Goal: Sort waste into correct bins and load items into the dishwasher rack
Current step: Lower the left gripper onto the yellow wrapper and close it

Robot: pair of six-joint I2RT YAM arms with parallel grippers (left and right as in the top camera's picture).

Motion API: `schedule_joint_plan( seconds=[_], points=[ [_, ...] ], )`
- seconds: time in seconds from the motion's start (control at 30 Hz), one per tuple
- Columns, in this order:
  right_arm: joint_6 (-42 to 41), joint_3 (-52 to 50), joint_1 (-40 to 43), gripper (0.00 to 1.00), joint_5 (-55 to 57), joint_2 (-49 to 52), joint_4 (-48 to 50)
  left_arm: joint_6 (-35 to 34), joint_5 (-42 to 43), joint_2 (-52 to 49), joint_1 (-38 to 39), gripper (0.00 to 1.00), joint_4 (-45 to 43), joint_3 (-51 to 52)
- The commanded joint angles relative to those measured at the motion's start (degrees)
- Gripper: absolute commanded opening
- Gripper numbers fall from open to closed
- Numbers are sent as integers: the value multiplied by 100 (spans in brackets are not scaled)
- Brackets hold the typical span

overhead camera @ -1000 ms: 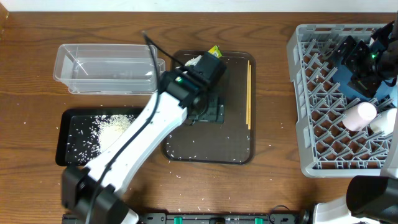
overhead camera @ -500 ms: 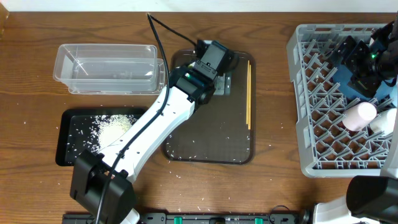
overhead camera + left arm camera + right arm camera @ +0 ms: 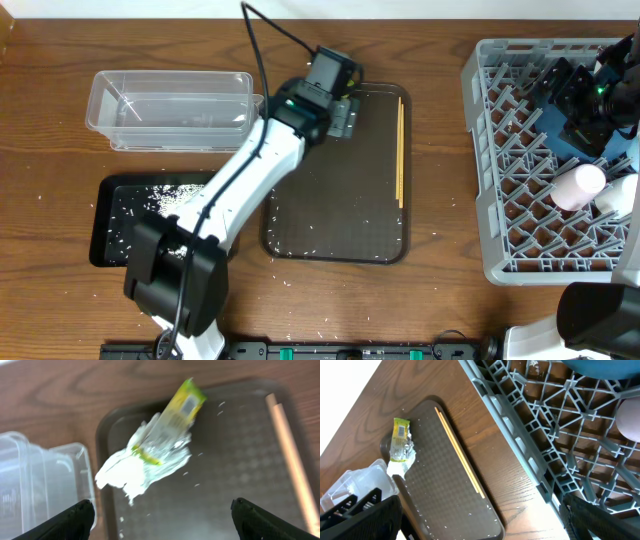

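Observation:
My left gripper lowers with its fingers open onto the wrapper's near end below it next, since that end rests uncovered on top of the white tissue.
The crumpled white tissue and the yellow-green wrapper lie together in the far left corner of the brown tray. My left gripper hovers open just short of them, holding nothing. From overhead my left gripper hides them. The chopsticks lie along the tray's right side. Rice is heaped in the black tray. The clear tub stands behind it. My right gripper is open and empty above the grey rack, which holds the blue dish, pink cup and white cup.
Loose rice grains are scattered over the brown tray and the wooden table. My left arm stretches diagonally over the black tray's right end. In the right wrist view the rack's edge runs close beside the chopsticks.
My left arm has swung from the middle of the brown tray towards its far left corner, so the gripper now covers the tissue and wrapper from above. The right arm has stayed still.

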State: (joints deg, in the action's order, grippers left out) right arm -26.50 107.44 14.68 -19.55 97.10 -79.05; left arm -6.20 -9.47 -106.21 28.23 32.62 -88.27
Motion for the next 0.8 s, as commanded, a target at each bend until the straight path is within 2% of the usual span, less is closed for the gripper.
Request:
schedule_joint_plan(
  seconds=[0.0,0.4,0.67,0.77],
  points=[
    [42,7,-39,99,-17,28,-9,101,284,-24,-289,91,9,-238],
    [42,7,-39,99,-17,28,-9,103,492,-98,-540,91,-299,-155],
    [42,7,-39,99,-17,28,-9,177,629,-570,-544,89,-1797,-129],
    [42,7,-39,99,-17,28,-9,446,629,-866,-544,89,-2371,-129]
  ],
)
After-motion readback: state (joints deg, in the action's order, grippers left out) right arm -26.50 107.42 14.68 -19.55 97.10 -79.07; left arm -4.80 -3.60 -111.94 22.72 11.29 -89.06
